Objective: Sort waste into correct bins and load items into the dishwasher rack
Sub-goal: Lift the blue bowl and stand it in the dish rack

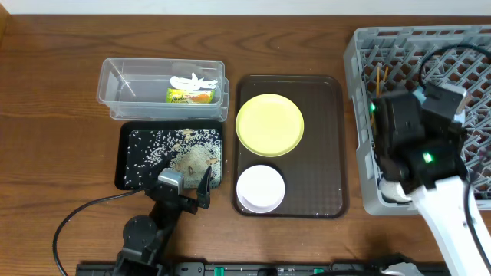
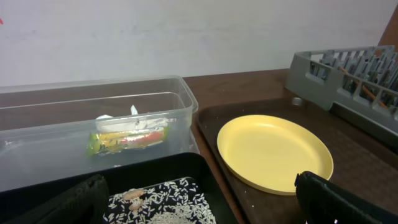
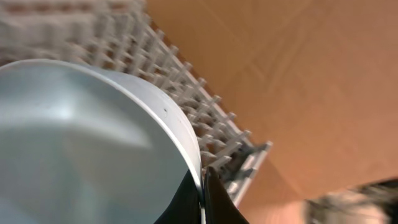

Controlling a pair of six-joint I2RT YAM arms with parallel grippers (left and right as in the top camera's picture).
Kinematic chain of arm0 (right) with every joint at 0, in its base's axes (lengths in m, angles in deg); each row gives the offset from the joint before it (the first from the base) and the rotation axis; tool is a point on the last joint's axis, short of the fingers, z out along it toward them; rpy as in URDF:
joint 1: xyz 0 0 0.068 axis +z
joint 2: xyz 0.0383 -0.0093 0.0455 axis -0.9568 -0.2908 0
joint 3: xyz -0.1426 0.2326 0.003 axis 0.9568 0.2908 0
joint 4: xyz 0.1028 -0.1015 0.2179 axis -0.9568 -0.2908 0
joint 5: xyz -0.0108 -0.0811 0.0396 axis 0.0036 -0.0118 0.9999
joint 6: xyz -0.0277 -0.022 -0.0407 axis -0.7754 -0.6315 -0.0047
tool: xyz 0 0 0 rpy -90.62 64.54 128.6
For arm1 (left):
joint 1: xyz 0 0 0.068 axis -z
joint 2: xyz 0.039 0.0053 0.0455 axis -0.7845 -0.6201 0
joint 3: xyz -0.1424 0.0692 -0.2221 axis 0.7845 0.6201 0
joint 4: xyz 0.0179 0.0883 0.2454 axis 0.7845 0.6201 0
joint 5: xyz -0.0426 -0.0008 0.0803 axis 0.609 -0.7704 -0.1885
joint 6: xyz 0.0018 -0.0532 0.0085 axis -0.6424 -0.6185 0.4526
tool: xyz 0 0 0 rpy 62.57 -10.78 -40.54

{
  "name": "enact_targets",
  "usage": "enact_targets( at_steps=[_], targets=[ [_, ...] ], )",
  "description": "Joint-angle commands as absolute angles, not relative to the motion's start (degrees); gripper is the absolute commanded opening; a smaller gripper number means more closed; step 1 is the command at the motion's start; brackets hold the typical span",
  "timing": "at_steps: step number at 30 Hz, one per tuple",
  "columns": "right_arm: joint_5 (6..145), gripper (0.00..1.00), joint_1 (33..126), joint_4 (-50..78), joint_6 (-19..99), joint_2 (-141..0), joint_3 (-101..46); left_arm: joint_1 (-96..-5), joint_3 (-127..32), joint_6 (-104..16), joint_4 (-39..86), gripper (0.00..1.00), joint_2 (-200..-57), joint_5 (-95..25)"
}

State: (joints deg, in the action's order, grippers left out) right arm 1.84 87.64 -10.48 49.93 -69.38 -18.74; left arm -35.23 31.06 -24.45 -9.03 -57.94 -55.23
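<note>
The light blue bowl still hangs above the rack's grey wires, so my right gripper will lower toward the rack's side by the brown tray next.
My right gripper [image 3: 202, 186] is shut on the rim of the light blue bowl [image 3: 81, 143] and holds it over the grey dishwasher rack [image 1: 368, 115]; overhead, the arm hides the bowl. Wooden chopsticks [image 1: 379, 80] lie in the rack. My left gripper [image 1: 189, 188] is open and empty at the near edge of the black tray [image 1: 123, 157], which holds rice and food scraps [image 1: 193, 159]. The clear tub [image 1: 115, 92] holds the snack wrapper [image 1: 188, 96] and white paper bits [image 1: 192, 79]. The yellow-green plate [image 1: 269, 124] and white bowl [image 1: 260, 188] sit on the brown tray.
The brown serving tray [image 1: 326, 138] lies between the bins and the rack. A black cable [image 1: 77, 218] runs from the left arm's base at the front edge.
</note>
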Motion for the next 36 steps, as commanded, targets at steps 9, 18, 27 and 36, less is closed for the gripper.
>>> enact_targets(
  at_steps=[9,18,27,36],
  targets=[
    [-0.87,0.01,84.40,-12.33,46.83,-87.78,-18.67,-35.25,32.05,-24.05,-7.17,0.97,-57.63,-54.44],
    [-4.37,0.01,86.79,-12.31,45.82,-90.98,-18.70,-35.25,32.05,-24.05,-7.17,0.97,-57.63,-54.44],
    [-0.96,0.01,85.98,-10.67,44.03,-91.17,-17.97,-35.25,32.05,-24.05,-7.17,0.97,-57.63,-54.44],
    [-6.84,0.01,85.48,-3.39,30.68,-91.59,-17.49,-35.25,32.05,-24.05,-7.17,0.97,-57.63,-54.44]
  ],
)
